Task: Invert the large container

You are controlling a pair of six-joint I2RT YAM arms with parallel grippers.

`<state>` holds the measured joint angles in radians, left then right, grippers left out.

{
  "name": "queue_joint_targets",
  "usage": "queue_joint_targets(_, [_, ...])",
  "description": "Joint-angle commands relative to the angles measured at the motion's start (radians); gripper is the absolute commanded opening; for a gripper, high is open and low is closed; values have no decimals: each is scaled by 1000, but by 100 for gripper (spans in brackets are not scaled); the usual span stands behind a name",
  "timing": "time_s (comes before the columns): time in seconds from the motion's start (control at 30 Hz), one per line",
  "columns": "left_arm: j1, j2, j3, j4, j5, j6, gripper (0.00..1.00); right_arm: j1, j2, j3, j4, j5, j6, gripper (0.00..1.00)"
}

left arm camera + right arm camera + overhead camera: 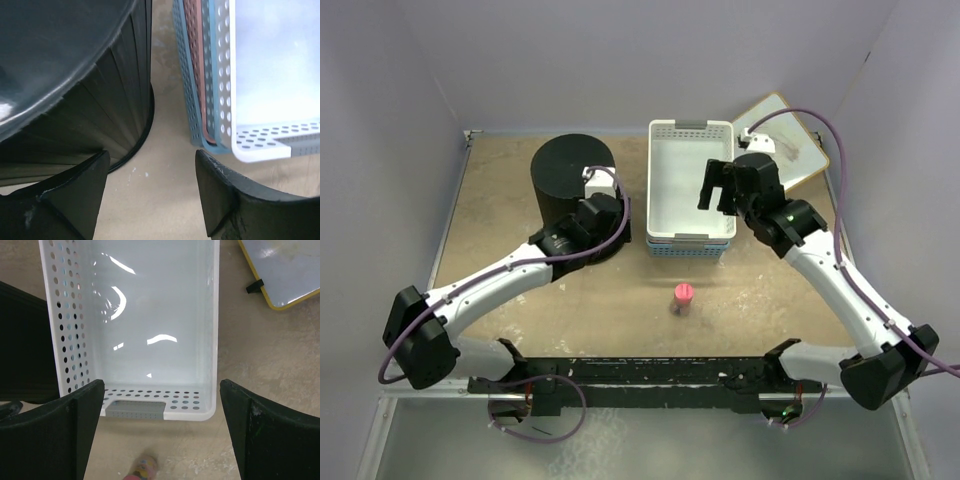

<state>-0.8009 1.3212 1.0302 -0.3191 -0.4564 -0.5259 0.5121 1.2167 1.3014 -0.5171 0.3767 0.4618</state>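
The basket's thin bucket-side rim (650,188) (54,340) is below my right gripper and to its left in the top view. My right gripper needs to move across next and lower its open fingers to either side of that rim.
The large container, a black round ribbed bucket (570,178), stands at the back left with its flat closed base up and its wide rim on the table. It fills the left of the left wrist view (75,90). My left gripper (603,192) is open and empty, low beside the bucket's right side, over bare table between the bucket and the baskets; in its own view (150,195) nothing lies between the fingers. My right gripper (722,185) is open and empty, held above the white basket's near right part; it also shows in the right wrist view (160,432).
A white perforated basket (663,215) sits nested on pink and blue ones (192,75), right of the bucket. A small pink bottle (683,297) stands in front of them, also in the right wrist view (142,470). A yellow-edged whiteboard (798,150) lies at the back right.
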Motion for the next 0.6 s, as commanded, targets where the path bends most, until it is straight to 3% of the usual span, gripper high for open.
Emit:
queue_joint_targets(0.0, [7,28,80,22,-202,8,66,-1,3,-19,31,-18,7,100])
queue_joint_targets(0.23, [255,103,115,85,-24,3,65,-1,33,-23,47,-67,15,100])
queue_joint_targets(0.57, [509,369,338,74,114,76,64,-1,62,-7,4,-153,-29,100])
